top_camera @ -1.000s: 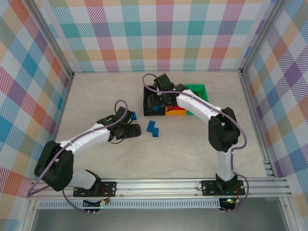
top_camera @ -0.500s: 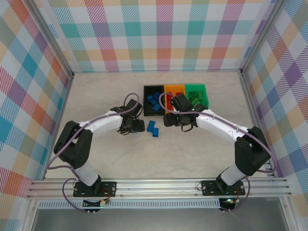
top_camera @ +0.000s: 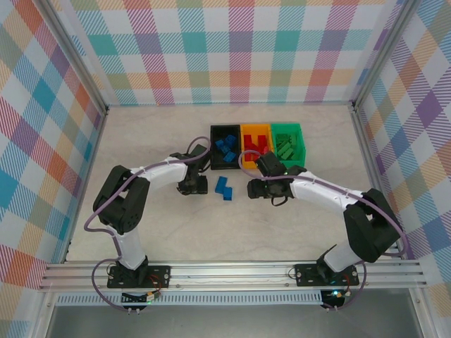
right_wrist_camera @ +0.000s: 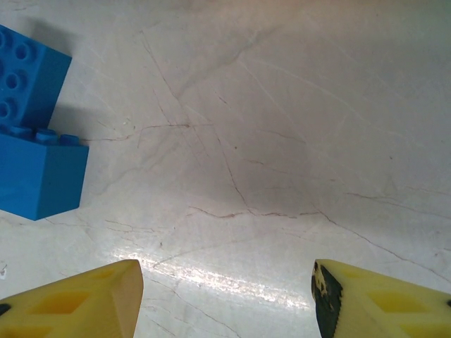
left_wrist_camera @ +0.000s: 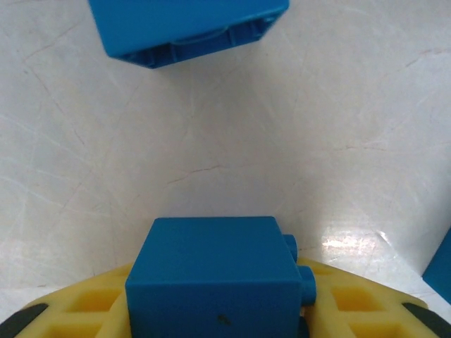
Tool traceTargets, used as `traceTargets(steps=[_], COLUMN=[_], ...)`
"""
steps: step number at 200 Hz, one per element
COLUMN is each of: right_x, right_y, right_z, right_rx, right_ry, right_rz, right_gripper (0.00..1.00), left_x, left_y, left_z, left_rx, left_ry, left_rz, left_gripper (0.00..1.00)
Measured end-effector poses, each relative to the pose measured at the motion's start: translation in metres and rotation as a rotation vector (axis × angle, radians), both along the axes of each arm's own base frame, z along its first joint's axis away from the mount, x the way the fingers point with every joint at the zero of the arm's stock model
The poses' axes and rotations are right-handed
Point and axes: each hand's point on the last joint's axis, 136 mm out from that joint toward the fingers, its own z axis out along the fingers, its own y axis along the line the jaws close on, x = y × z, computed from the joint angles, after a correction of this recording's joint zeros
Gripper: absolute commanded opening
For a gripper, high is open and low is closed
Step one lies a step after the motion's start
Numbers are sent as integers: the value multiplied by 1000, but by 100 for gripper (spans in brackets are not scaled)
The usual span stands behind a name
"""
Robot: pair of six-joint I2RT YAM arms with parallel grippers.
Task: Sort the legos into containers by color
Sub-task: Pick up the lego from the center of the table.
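Note:
Before releasing the square blue lego, I should lift my left gripper away from my base, over the black container.
My left gripper rests low on the table just left of two blue legos. In its wrist view the yellow fingers are shut on a square blue lego, studs pointing right; another blue lego lies ahead. My right gripper hovers right of that blue pair, open over bare table, with the pair at its left. The containers stand joined at the back: black with blue legos, orange with red ones, green with green ones.
Checked walls with metal posts close in the marble table on three sides. A rail carrying both arm bases runs along the near edge. Another blue brick edge shows at the right of the left wrist view.
The right gripper has come back from over the black bin down to the table right of the blue pair. The left arm swung in and its jaws closed on the blue lego.

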Motion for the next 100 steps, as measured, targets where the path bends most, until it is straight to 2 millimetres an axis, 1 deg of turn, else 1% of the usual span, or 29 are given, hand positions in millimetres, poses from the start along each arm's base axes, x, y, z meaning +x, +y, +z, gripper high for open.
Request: traceTargets(steps=[32, 51, 77, 100], right_x=[0, 1, 3, 3], right_y=[-2, -1, 1, 4], right_z=[0, 0, 1, -1], right_rx=[2, 7, 20, 38], right_ry=[-10, -13, -24, -23], right_rz=[-7, -10, -14, -20], right_gripper=[65, 65, 65, 65], left_x=[-1, -2, 1, 14], left_y=[-3, -9, -20, -35], left_z=[3, 11, 33, 61], left_rx=[-21, -57, -118, -187], left_ry=[2, -5, -42, -86], left_rz=[-3, -8, -15, -25], left_gripper=[36, 36, 37, 37])
